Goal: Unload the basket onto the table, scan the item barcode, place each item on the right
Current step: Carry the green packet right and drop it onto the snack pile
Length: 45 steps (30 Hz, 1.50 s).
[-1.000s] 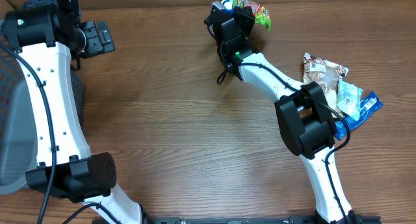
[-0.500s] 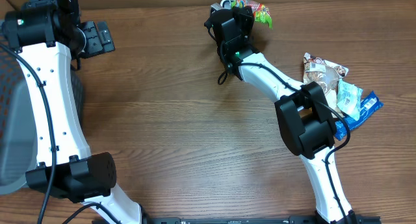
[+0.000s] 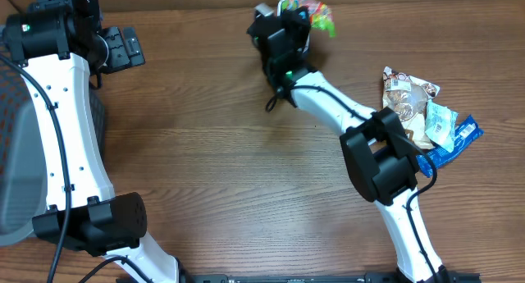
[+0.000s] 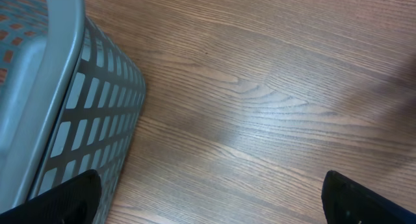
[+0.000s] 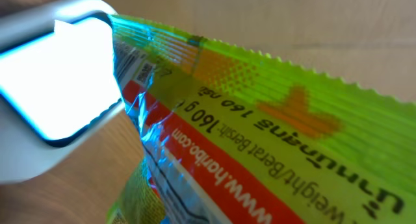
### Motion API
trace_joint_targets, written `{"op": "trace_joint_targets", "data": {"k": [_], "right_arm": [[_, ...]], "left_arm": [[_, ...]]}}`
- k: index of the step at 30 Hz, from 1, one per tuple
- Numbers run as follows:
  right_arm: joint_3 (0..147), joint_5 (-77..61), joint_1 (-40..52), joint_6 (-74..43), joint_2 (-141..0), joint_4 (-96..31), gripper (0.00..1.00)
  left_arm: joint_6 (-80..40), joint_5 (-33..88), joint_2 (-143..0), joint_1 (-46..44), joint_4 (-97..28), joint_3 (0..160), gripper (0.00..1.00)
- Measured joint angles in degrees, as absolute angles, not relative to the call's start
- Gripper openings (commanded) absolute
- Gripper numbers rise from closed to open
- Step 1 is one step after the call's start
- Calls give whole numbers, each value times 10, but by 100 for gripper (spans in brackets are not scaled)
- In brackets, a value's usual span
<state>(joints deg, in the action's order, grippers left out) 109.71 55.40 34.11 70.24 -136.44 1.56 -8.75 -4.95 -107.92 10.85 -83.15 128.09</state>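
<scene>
The bag (image 3: 316, 7) at the lit window goes with my right gripper to its right in the overhead view, over the snack pile, next for release.
The item is a green and red candy bag (image 3: 316, 7) at the back of the table, held up by my right gripper (image 3: 284, 30), which is shut on it. In the right wrist view the bag (image 5: 273, 126) fills most of the frame, printed side towards the camera, and hides my fingers. Its upper left corner lies against the lit window of the white scanner (image 5: 52, 87). Only a bit of the scanner (image 3: 262, 9) shows from overhead beside the gripper. My left gripper (image 4: 211, 208) is open wide over bare wood beside the basket, holding nothing.
A grey slatted basket (image 4: 58, 87) stands at the table's left edge (image 3: 10, 152). A pile of snack packets (image 3: 426, 115) lies at the right, with a blue one at its edge. Brown wooden tabletop lies between the arms.
My right gripper has shifted a little to the left with the bag, bringing it over the scanner. The left arm has not moved.
</scene>
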Motion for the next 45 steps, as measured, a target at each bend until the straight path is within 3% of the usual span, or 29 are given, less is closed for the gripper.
{"op": "trace_joint_targets", "data": {"k": [6,14,20,30,39,41,42,43,45], "right_arm": [[1094,575,401,592,-1253,-202,4],[1096,436,409,269,-1024,-560,4],[1097,200,221,65,-925,-660,4],[1068,-210,-155,-18,-961,-703,4],[957,-301,-277,-25,-1056,-680,8],[945,-303,-284,-23,-1069,-670,20],[941,-303,-286,-23,-1073,-668,36],[940,-307,-289,-18,-1074,-666,45],[940,-311,-291,-15,-1074,-661,51]], "left_arm": [[-88,-50,-1079,109,-831,1281,100],[-88,-49,-1079,109,-832,1281,99],[-87,-49,-1079,109,-832,1281,100],[-87,-50,-1079,109,-832,1281,100],[-87,-49,-1079,109,-832,1281,100],[-88,-49,-1079,109,-832,1281,100],[-88,-50,-1079,109,-832,1281,100],[-87,-50,-1079,109,-832,1281,100],[-87,-50,-1079,109,-832,1281,100]]}}
